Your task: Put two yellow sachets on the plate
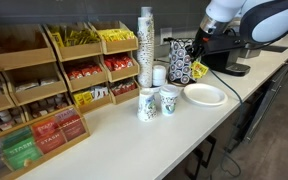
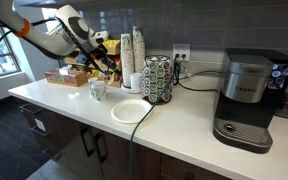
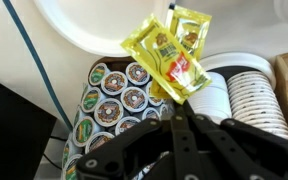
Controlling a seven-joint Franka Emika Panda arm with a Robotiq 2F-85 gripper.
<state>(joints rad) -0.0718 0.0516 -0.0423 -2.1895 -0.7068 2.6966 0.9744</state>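
Note:
The empty white plate [image 1: 205, 95] lies at the upper left in the wrist view, so my gripper should shift over it, lower the sachets and release.
In the wrist view my gripper [image 3: 174, 106] is shut on two yellow sachets [image 3: 166, 58], held by their lower edge, with the second one [image 3: 190, 24] fanned out behind. The white plate [image 3: 79, 25] lies beyond them at the top left, its rim close to the sachets. In both exterior views the plate [image 1: 205, 95] [image 2: 131, 111] lies empty on the counter. The gripper [image 1: 185, 47] [image 2: 108, 52] hovers beside the upper part of the pod rack, short of the plate. More yellow sachets [image 1: 115, 39] fill a bin of the wooden rack.
A round rack of coffee pods [image 3: 114, 100] [image 1: 181, 62] stands right beside the gripper. Stacked paper cups [image 1: 146, 48], white lids [image 3: 254, 95] and two patterned cups [image 1: 149, 104] stand nearby. A coffee machine [image 2: 246, 98] and its cable [image 2: 139, 135] are on the counter.

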